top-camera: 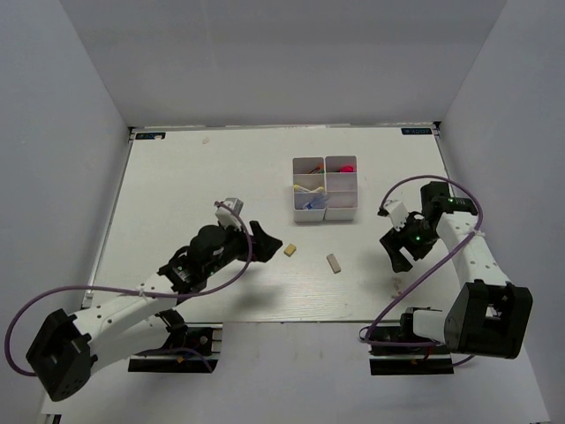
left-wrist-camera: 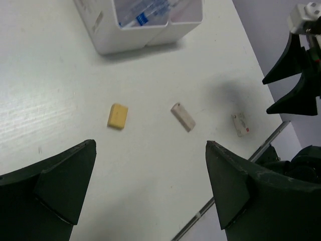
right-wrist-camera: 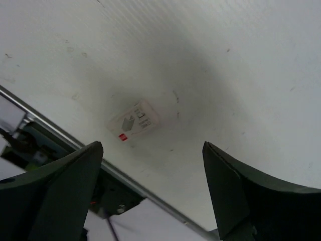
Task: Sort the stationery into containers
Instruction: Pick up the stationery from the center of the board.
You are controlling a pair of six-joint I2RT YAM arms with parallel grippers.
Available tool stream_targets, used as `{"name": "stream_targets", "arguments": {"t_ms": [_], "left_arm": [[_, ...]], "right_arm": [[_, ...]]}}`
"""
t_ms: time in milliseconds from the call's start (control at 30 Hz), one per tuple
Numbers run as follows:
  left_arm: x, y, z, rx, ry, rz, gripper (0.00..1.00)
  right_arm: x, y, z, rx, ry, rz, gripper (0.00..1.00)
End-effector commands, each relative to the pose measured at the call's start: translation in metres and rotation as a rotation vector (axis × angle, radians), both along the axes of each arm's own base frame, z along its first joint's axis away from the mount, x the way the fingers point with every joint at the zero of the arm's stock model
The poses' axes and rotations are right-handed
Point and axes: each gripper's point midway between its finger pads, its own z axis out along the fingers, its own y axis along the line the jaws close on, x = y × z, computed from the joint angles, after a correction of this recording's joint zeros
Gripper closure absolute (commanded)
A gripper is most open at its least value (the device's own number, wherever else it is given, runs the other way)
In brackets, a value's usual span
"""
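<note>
The small white eraser (top-camera: 397, 283) (right-wrist-camera: 133, 122) lies at an angle below my right gripper's fingers, so the gripper will next move down and back toward the table's front edge and turn around it.
The white organiser tray (top-camera: 325, 187) stands at the back middle with several stationery items in its compartments; its near wall shows in the left wrist view (left-wrist-camera: 130, 37). A tan eraser (top-camera: 290, 251) (left-wrist-camera: 118, 116) and a grey eraser (top-camera: 334, 263) (left-wrist-camera: 182, 116) lie loose on the table in front of it. A small white labelled eraser (right-wrist-camera: 133, 122) (left-wrist-camera: 241, 124) lies near the table's front edge. My left gripper (top-camera: 259, 237) (left-wrist-camera: 150, 145) is open and empty, just left of the tan eraser. My right gripper (top-camera: 397, 249) (right-wrist-camera: 152, 145) is open and empty above the white eraser.
The table's front edge, a metal strip (right-wrist-camera: 60, 135), runs close beside the white eraser. White walls enclose the table on three sides. The right arm's purple cable (top-camera: 415, 181) loops above the table to the right of the tray.
</note>
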Motion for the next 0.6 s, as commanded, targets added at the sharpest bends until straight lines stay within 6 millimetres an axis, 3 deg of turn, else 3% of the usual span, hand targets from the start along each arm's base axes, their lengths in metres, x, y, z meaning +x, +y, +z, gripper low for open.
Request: {"name": "stream_targets", "arguments": {"t_ms": [0, 233, 433, 567], "left_arm": [[-0.009, 0.010, -0.003, -0.083, 0.051, 0.051, 0.00], [-0.018, 0.008, -0.016, -0.072, 0.081, 0.014, 0.00], [-0.021, 0.003, -0.028, -0.049, 0.119, -0.016, 0.00], [-0.018, -0.001, -0.022, -0.039, 0.108, -0.031, 0.00]], "right_arm": [[-0.019, 0.000, 0.009, -0.012, 0.138, -0.073, 0.10], [-0.055, 0.002, -0.008, -0.043, 0.370, -0.206, 0.10], [-0.064, 0.015, -0.014, -0.004, 0.448, -0.270, 0.18], [-0.059, 0.016, -0.024, -0.027, 0.483, -0.300, 0.22]]}}
